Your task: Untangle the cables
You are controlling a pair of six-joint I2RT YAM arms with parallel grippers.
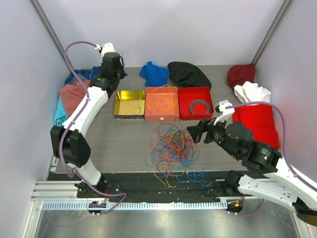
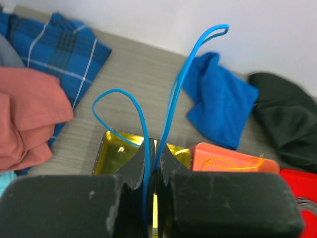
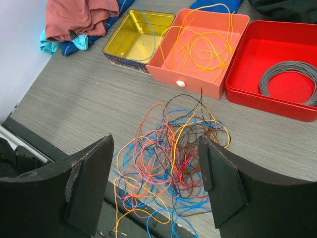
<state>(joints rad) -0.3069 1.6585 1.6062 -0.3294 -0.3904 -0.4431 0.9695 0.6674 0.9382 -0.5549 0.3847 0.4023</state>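
The robot will next lower its left gripper back over the yellow tin's bottom to let go of the blue cable there, because orange cables and the grey ring are in the other boxes.
A tangled heap of cables [image 1: 171,151] in blue, orange, red, yellow and dark colours lies near the table's front edge; it also shows in the right wrist view [image 3: 171,158]. My left gripper [image 2: 152,148] is shut on a blue cable [image 2: 171,99] that loops up from the jaws, held above the yellow tin [image 2: 111,153]. In the top view it [image 1: 113,67] is at the back left. My right gripper [image 3: 156,183] is open and empty above the heap; in the top view it [image 1: 198,131] is just right of it. Orange cables [image 3: 200,47] lie in the orange box [image 1: 173,114].
A yellow tin [image 1: 130,104], the orange box and a red box [image 1: 195,115] holding a grey coiled ring [image 1: 200,106] stand in a row. Cloths lie around: blue [image 1: 154,73], black [image 1: 188,74], dark red [image 1: 241,74], white and red [image 1: 257,111], pink and plaid [image 1: 74,94].
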